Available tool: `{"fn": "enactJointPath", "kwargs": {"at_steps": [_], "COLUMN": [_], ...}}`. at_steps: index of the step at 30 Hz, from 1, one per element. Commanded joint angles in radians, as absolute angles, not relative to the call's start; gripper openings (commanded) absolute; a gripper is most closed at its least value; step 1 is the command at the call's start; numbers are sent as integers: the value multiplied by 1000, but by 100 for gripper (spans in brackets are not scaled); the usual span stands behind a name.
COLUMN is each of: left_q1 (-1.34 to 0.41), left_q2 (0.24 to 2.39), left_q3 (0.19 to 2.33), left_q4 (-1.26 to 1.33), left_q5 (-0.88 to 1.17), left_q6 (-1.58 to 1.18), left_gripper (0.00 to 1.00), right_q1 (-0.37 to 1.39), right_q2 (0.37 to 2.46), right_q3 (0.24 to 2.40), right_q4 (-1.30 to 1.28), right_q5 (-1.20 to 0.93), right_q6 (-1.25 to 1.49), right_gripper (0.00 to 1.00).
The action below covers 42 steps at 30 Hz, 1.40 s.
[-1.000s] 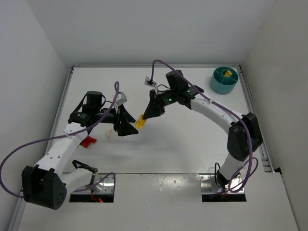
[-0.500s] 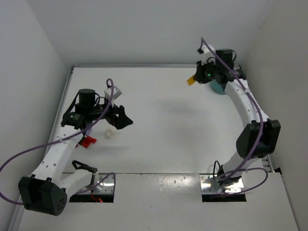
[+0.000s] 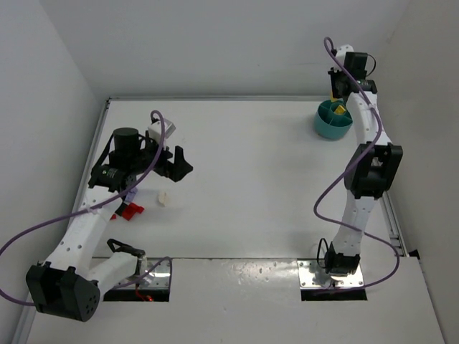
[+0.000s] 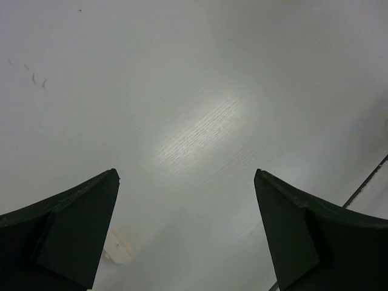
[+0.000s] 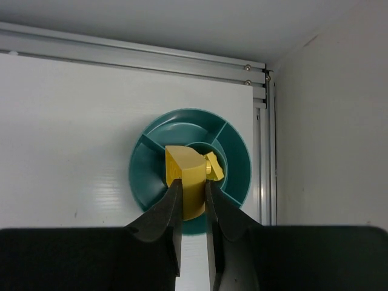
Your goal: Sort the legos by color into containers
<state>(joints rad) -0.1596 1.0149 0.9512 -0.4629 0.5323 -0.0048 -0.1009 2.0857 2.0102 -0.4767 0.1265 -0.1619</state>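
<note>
I need to lower my right gripper to the round centre section [image 3: 339,110] [image 5: 213,165] of the teal container next and let go of the yellow lego there. Another yellow lego is already inside.
My right gripper [image 5: 193,185] is shut on a yellow lego [image 5: 189,173] and holds it over the round teal container [image 5: 145,173], which is split into wedge compartments. A second yellow lego [image 5: 213,167] lies in the dish near its centre. In the top view the right gripper [image 3: 338,100] hangs above the container [image 3: 324,127] at the far right corner. My left gripper [image 3: 181,163] stands open over bare table, nothing between its fingers [image 4: 73,224]. A cream-white lego [image 3: 163,198] and a red lego [image 3: 130,210] lie near it; the cream lego [image 4: 118,250] shows beside the left finger.
An aluminium rail [image 5: 121,51] runs along the table's back edge and another down the right side [image 3: 380,186], close to the container. White walls enclose the table on three sides. Purple cables [image 3: 43,229] loop off both arms.
The right arm swung the yellow lego from the table's middle to above the teal container. The left gripper opened fully and drew back leftward.
</note>
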Motion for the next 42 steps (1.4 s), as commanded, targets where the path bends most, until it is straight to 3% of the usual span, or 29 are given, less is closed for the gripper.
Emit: {"fn": "enactJointPath", "kwargs": {"at_steps": [1,4,30,32,34,35,38,42], "left_q1": [-149,-140,-140,-140,-140,-140,-140,-130], "left_q2": [989,980,999,999,1008,1008,1008,999], "left_q3": [940,931,922,922,922,922,922,922], "left_q4": [-417,-417,-417,-417,-417,-417,-426,-426], "left_q5": [528,537,558,558,558,558,491,417], "left_q6": [-14,8,17,17,17,17,-9,-37], "left_gripper": [100,100,100,100,100,100,100,100], "right_q1": [-116,-117,-155,-155,-155,-155,-155,-155], "right_q2": [2143,2213,2293,2293,2303,2303,2303,2257], "right_q3": [2126,2213,2181,2181,2181,2181,2190,2210], "right_q4": [-480,-523,-549,-549,-558,-558,-558,-568], "right_q5": [181,207,167,158,147,147,147,109], "right_q6": [-181,-181,-210,-210,-210,-210,-198,-177], "right_gripper": [0,0,2,6,17,30,50,56]}}
